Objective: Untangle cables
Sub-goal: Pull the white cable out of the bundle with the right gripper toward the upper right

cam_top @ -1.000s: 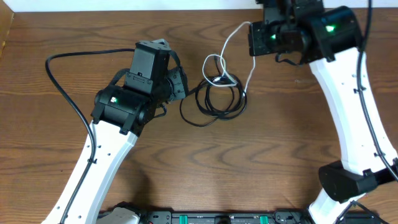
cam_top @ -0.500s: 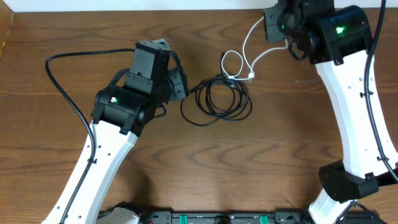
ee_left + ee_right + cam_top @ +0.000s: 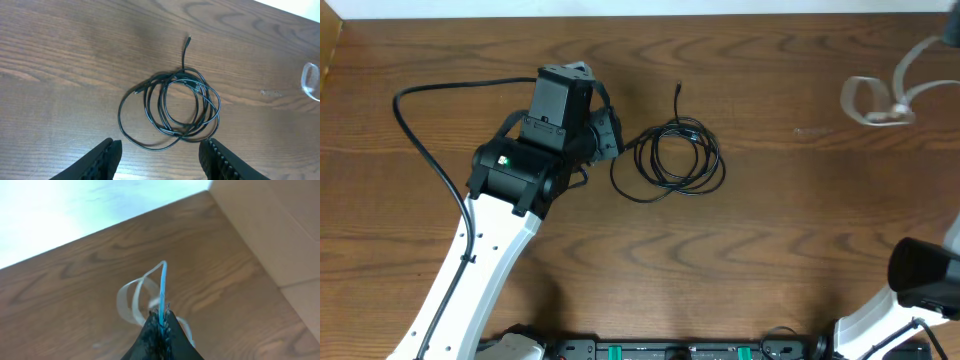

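Observation:
I need to move my right gripper down toward the board to let go of the white cable (image 3: 878, 98) near the table's far corner. The corner is below the gripper's fingers, clear of the black cable.
The long black cable (image 3: 670, 160) lies coiled on the wooden table, one end pointing away from the coil; in the left wrist view the same black cable (image 3: 170, 107) sits just ahead of my fingers. My left gripper (image 3: 162, 145) is open and holds nothing, high over the table near the coil's edge. The white cable (image 3: 878, 98) hangs blurred in loops at the far right, apart from the black one. My right gripper (image 3: 161, 317) is shut on the white cable (image 3: 134, 297), which loops out beyond the fingertips.
The left arm's thick black lead (image 3: 420, 140) arcs over the table's left side. The right arm's base (image 3: 920, 280) stands at the lower right. A pale wall or board (image 3: 270, 225) borders the table at the right.
My right gripper has swung right with the white cable, pulling it out of the black coil. The black coil stays put and my left arm has not moved.

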You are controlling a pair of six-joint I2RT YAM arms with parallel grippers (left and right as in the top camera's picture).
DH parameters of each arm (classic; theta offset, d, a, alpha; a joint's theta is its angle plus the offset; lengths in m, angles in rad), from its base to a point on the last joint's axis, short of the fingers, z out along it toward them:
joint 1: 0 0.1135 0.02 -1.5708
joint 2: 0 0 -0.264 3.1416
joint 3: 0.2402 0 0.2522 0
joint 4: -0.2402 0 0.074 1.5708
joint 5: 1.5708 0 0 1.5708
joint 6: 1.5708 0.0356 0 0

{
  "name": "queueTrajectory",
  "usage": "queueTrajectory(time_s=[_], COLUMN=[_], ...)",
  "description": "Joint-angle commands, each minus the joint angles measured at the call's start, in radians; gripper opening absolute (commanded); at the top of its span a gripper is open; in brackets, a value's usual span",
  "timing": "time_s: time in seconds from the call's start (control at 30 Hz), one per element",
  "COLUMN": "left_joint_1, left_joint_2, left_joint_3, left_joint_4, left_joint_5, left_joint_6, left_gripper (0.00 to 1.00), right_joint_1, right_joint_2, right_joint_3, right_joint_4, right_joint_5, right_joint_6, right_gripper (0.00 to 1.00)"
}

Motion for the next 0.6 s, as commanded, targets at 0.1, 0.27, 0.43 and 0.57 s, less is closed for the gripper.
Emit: queueTrajectory(time_s=[0.1,0.27,0.43,0.57], left_joint_1=[0.006,0.006,0.006,0.006], left_joint_2=[0.026,0.027,0.068,0.110], left_joint_3=[-0.002,-0.003,-0.002,-0.003], left_joint_4=[0.006,0.023,0.057,0.065], left_joint_5=[-0.009,-0.010,-0.009,-0.009], left_joint_6=[0.019,0.016,0.015,0.015], left_gripper=[0.55,0.55,0.55,0.55], right_joint_1=[-0.177,-0.171,-0.145,-0.148], right_joint_2=[0.047,0.233,0.434,0.629], right_joint_3=[0.027,0.027,0.027,0.027], right_joint_4=[0.195,0.668,0.920,0.815], right_joint_5=[-0.106,-0.080,-0.061,-0.149], right_joint_6=[0.009,0.154,0.251,0.254], right_gripper=[0.01,0.01,0.02,0.01])
